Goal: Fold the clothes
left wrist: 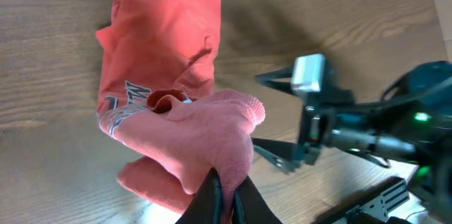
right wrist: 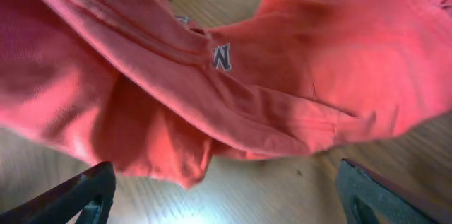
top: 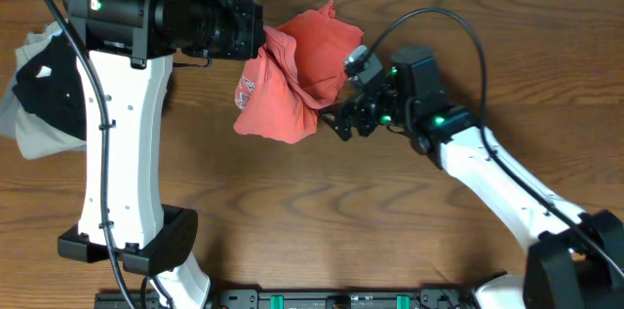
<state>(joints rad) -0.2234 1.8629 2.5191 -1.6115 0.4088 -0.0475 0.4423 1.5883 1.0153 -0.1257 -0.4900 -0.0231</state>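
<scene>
My right gripper moves to the left in the overhead view next, onto the end of the shirt's draped fold just beyond its fingers, before folding.
A red shirt [top: 292, 70] with a white and grey print hangs bunched above the wooden table, its lower part draped down. My left gripper [top: 255, 41] is shut on a fold of the shirt [left wrist: 176, 111], its black fingers pinching the cloth in the left wrist view [left wrist: 226, 199]. My right gripper [top: 341, 119] is open and empty beside the shirt's lower right edge. In the right wrist view the shirt [right wrist: 233, 75] fills the frame just beyond the wide-spread fingers [right wrist: 226, 196].
A pile of black and grey clothes [top: 39, 90] lies at the table's left edge. Bare wooden table [top: 341, 221] spans the front. The right arm shows in the left wrist view [left wrist: 353, 128], close to the shirt.
</scene>
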